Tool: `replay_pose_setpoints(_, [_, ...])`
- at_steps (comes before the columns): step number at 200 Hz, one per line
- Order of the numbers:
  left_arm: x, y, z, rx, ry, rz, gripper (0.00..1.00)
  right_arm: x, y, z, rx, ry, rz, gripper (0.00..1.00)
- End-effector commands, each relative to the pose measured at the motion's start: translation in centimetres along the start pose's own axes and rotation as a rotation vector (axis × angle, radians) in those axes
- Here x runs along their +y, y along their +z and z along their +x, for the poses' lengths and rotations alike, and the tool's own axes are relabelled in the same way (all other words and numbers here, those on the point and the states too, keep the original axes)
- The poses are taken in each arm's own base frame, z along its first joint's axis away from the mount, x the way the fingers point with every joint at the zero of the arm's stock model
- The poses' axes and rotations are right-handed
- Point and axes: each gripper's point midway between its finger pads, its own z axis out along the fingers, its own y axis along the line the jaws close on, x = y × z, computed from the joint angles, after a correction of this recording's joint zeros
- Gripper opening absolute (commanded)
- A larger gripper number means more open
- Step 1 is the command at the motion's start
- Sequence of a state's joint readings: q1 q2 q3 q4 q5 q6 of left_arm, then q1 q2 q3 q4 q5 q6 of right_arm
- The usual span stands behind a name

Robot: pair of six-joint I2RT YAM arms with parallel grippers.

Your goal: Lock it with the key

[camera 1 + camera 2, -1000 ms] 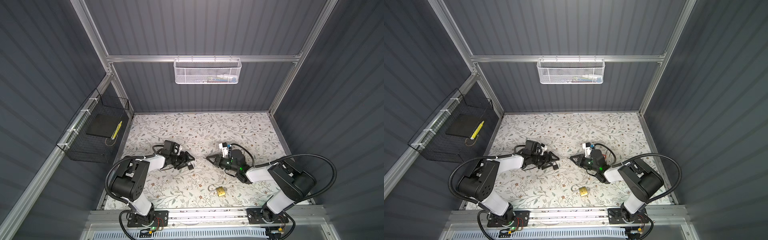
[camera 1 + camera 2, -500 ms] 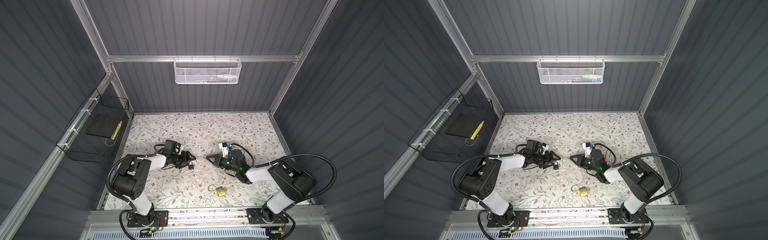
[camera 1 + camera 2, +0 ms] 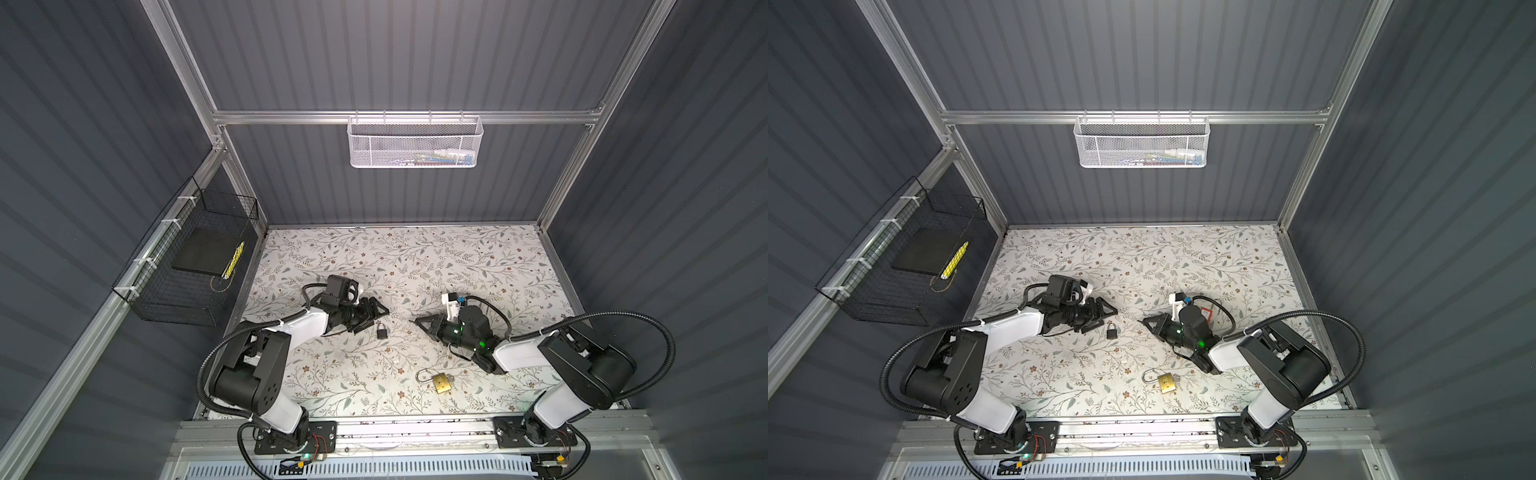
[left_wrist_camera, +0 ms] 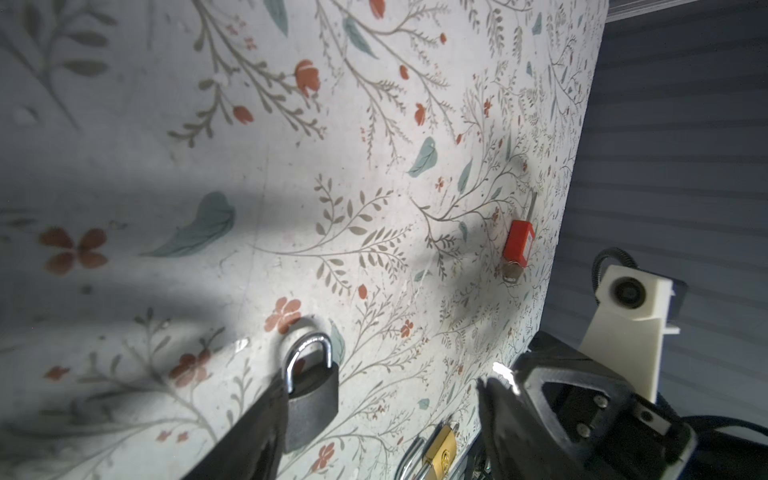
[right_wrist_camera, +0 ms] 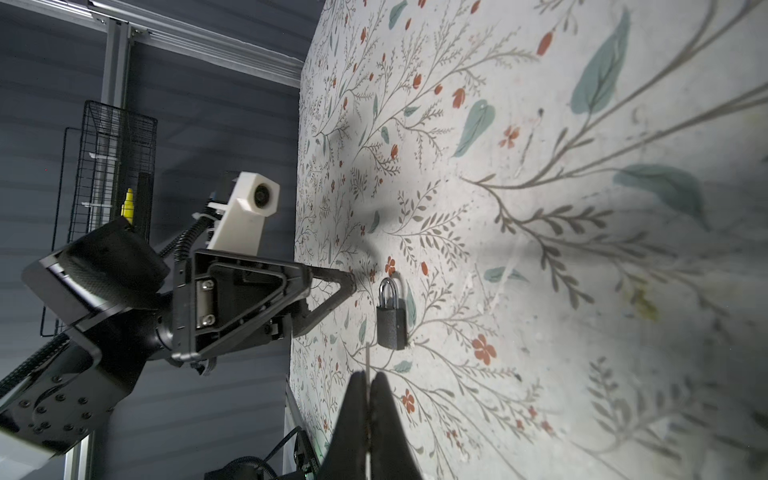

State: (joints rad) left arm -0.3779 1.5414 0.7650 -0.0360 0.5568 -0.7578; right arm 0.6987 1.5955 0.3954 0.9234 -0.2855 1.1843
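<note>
The black padlock's shackle is already pushed in, so I will lower my right gripper toward the padlock and let go of the key on the tabletop (image 3: 392, 331) (image 5: 421, 328) beside the padlock's body.
A small black padlock (image 3: 381, 331) (image 3: 1111, 331) lies flat on the flowered table, its steel shackle pushed in. My left gripper (image 3: 380, 316) (image 3: 1108, 316) is open and low over the table right beside it. In the left wrist view the black padlock (image 4: 311, 399) lies free on the table, just beyond the fingertips of the open left gripper (image 4: 378, 384). My right gripper (image 3: 417, 322) (image 5: 368, 380) is shut on the key (image 5: 368, 357). The key's thin blade sticks out of the fingertips toward the black padlock (image 5: 391, 322), a short gap away.
A brass padlock (image 3: 441, 382) (image 3: 1166, 382) with its shackle open lies near the table's front edge. A red padlock (image 4: 517, 247) lies behind the right wrist. A black wire basket (image 3: 187, 266) hangs on the left wall and a white mesh basket (image 3: 415, 141) on the back wall.
The left arm has shifted slightly and its gripper has turned a little beside the black padlock. The padlock stays on the table. The right arm has moved slightly toward the front and right.
</note>
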Motion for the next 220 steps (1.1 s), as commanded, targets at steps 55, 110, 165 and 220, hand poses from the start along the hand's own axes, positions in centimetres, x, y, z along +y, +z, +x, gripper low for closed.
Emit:
replay_pose_setpoints(55, [-0.3,-4.2,0.6,-0.086,0.057,-0.035,0.75,-1.1,2.8,1.3,-0.062,0.101,0.107,0.00])
replay_pose_setpoints(110, [2.3,-4.8,2.7,-0.076,0.048,-0.084,0.76,-1.5,4.9,2.0,-0.073,0.092,0.169,0.00])
replay_pose_setpoints(165, [3.0,-5.1,3.2,-0.075,0.049,-0.097,0.76,-2.6,5.9,2.4,-0.074,0.105,0.220,0.00])
replay_pose_setpoints(220, [3.0,-5.0,3.2,-0.070,0.046,-0.095,0.76,-4.0,5.7,2.9,-0.061,0.120,0.296,0.29])
